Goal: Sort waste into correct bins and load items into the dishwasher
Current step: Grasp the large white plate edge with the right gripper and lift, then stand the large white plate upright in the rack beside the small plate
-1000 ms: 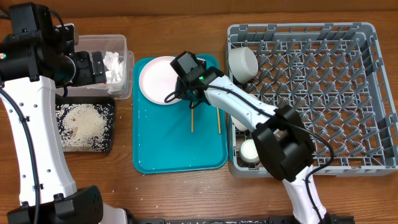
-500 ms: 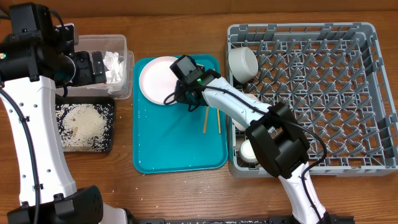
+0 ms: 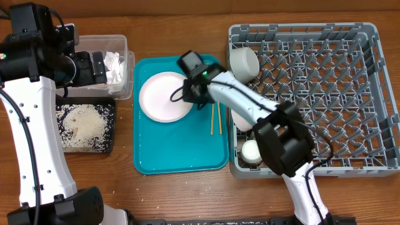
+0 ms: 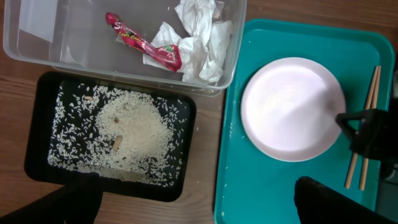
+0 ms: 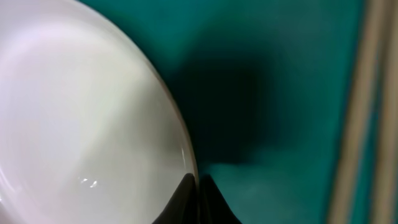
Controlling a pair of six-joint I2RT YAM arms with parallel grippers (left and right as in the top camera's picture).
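My right gripper lifts the plate (image 3: 161,97) next and tilts it over the grey rack. It then lowers and releases it in the rack's wires (image 3: 290,57) beside the whitish bowl, as they stand empty.
The pink plate (image 3: 161,97) lies on the teal tray (image 3: 178,156). My right gripper (image 3: 193,94) is shut on its right rim; the wrist view shows one finger on each side of the plate's (image 5: 81,124) edge at the gripper (image 5: 199,193). Two chopsticks (image 3: 215,117) lie side by side just right of it. My left gripper (image 3: 94,67) hovers open and empty over the clear tub (image 3: 100,42), which holds napkins (image 4: 199,37) and the red wrapper (image 4: 143,46). The black tray (image 4: 40,152) holds rice (image 4: 124,130).
The grey dish rack (image 3: 325,94) stands at the right, with a whitish bowl (image 3: 244,62) at its back-left corner and a small cup (image 3: 252,152) at its front left. My right arm reaches from the rack across to the teal tray.
My right gripper has dragged the pink plate toward the tray's front. The left chopstick has shifted right and now lies beside the other. The left arm has not moved.
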